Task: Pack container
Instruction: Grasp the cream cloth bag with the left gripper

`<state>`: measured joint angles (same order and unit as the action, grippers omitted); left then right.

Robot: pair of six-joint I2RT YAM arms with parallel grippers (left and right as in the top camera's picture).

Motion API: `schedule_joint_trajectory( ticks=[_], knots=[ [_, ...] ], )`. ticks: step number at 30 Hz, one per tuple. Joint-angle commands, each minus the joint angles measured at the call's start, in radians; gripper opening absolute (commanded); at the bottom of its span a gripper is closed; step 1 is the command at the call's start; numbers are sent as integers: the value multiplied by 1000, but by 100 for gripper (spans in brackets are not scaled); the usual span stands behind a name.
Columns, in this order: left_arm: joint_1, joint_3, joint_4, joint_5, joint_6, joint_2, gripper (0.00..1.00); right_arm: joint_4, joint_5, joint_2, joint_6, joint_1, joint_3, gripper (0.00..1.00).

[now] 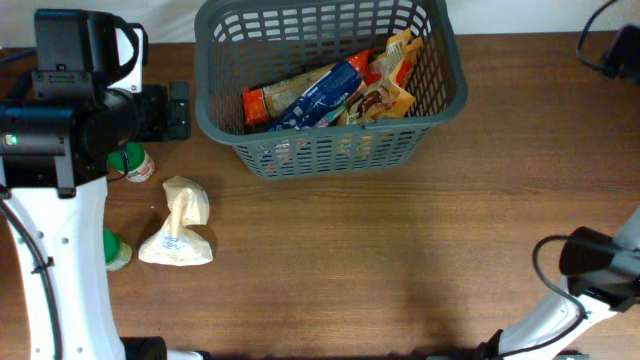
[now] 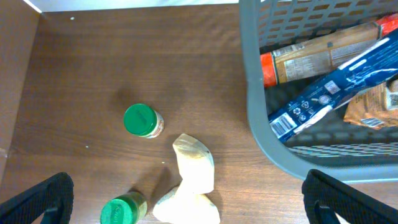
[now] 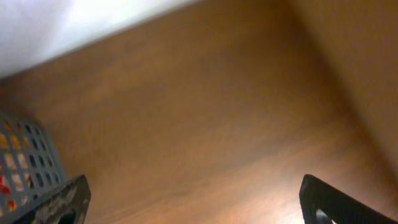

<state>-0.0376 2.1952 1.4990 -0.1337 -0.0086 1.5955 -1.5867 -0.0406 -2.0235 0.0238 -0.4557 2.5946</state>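
My left gripper needs to go down next, open, onto the far end of the white bag below it, because that end is narrower than the near end.
The container [image 1: 330, 155] is a large dark grey lattice basket at the back middle of the table. It holds an orange packet [image 1: 262, 102], a blue packet [image 1: 325, 95] and tan snack bags [image 1: 392, 85]. It also shows in the left wrist view [image 2: 261, 134] and at the edge of the right wrist view [image 3: 25, 162]. My left gripper [image 2: 196, 208] is open and empty, held high left of the basket [image 1: 170, 110], above a white bag [image 2: 189, 180]. My right gripper [image 3: 196, 202] is open and empty over bare wood, right of the basket.
A white bag [image 1: 180, 235] lies on the table at the left. Two green-lidded jars stand near it, one [image 1: 130, 162] behind it and one [image 1: 115, 250] to its left; both show in the left wrist view [image 2: 142, 120] [image 2: 123, 210]. The right arm's base [image 1: 595, 265] is at the front right.
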Motion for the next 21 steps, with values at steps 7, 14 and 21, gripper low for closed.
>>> schedule_joint_trajectory(
  ticks=[7,14,21],
  knots=[
    [145,-3,42,-36,-14,227,99,-14,-95,7,48,-88,-265,99],
    [267,-3,41,59,79,410,99,-14,-95,7,48,-88,-323,98],
    [256,-5,182,153,145,555,100,-14,-95,7,48,-88,-323,99]
  ],
)
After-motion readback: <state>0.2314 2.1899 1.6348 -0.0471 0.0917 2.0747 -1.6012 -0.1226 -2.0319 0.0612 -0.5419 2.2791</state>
